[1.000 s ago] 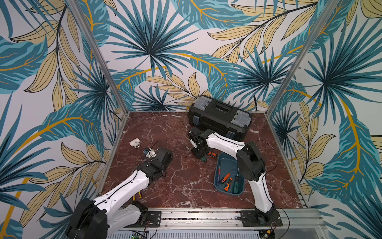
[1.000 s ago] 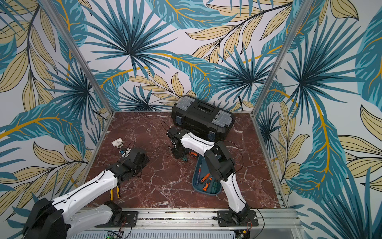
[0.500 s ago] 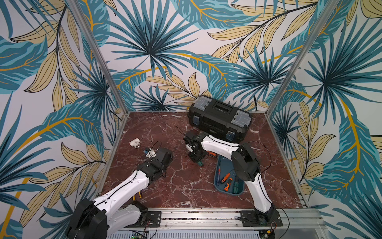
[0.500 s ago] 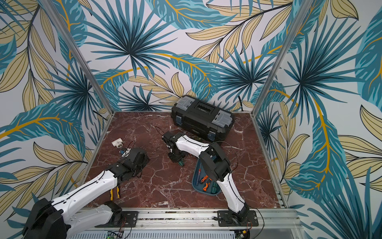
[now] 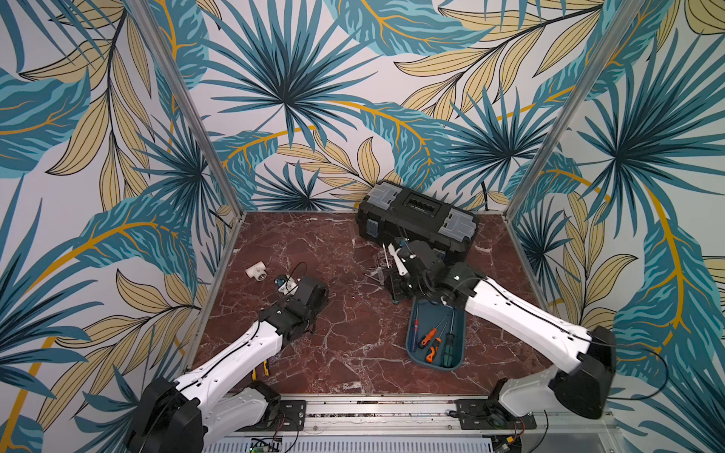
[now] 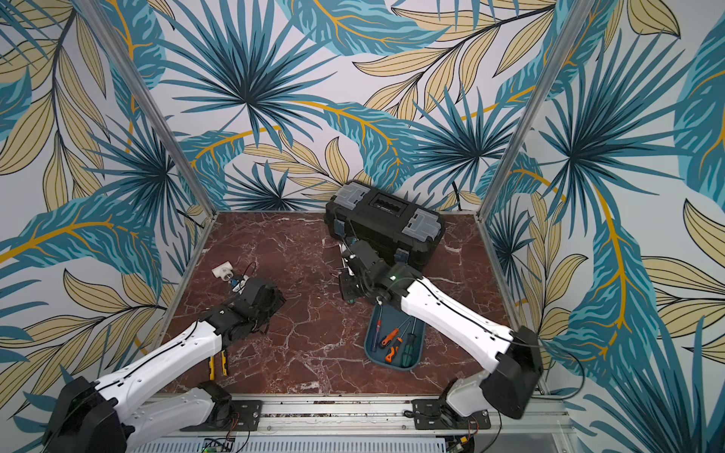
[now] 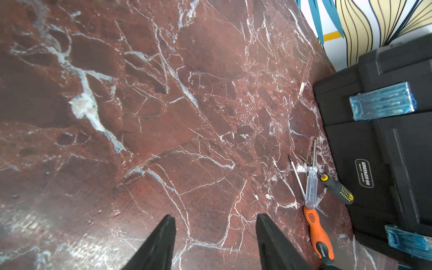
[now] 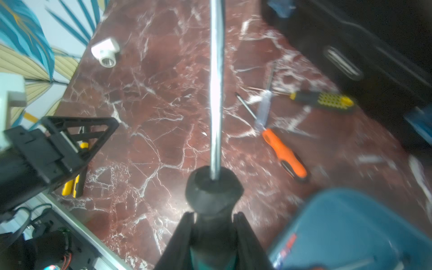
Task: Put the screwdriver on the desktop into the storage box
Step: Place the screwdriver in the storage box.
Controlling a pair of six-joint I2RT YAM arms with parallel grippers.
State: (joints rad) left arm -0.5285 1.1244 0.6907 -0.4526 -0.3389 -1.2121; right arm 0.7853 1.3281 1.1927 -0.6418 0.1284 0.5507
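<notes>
The storage box (image 5: 459,353) is back and below the robot's right gripper, so that gripper should next move back and down and let go of the screwdriver between the red and orange handles.
My right gripper (image 8: 214,216) is shut on the dark handle of a screwdriver (image 8: 216,93), whose steel shaft points away from the wrist. In both top views this gripper (image 5: 396,288) (image 6: 350,288) hovers over the desktop (image 5: 345,345) just beyond the far end of the teal storage box (image 5: 459,353) (image 6: 368,347), which holds several screwdrivers. Three more lie on the marble by the toolbox: an orange-handled one (image 7: 319,233) (image 8: 284,152), a clear-handled one (image 7: 312,187) and a black-and-yellow one (image 7: 339,190). My left gripper (image 7: 215,219) (image 5: 319,292) is open and empty, left of centre.
A black toolbox (image 5: 418,219) (image 6: 386,219) stands shut at the back. Near the left rail lies a white pipe fitting (image 5: 255,270) (image 8: 105,50). A yellow-and-black tool (image 6: 217,362) (image 8: 72,184) lies beside the left arm near the front rail.
The right jaws have closed on the screwdriver's handle. The right arm has swung its elbow out to the right, and the gripper has shifted slightly towards the storage box. The left arm has not moved.
</notes>
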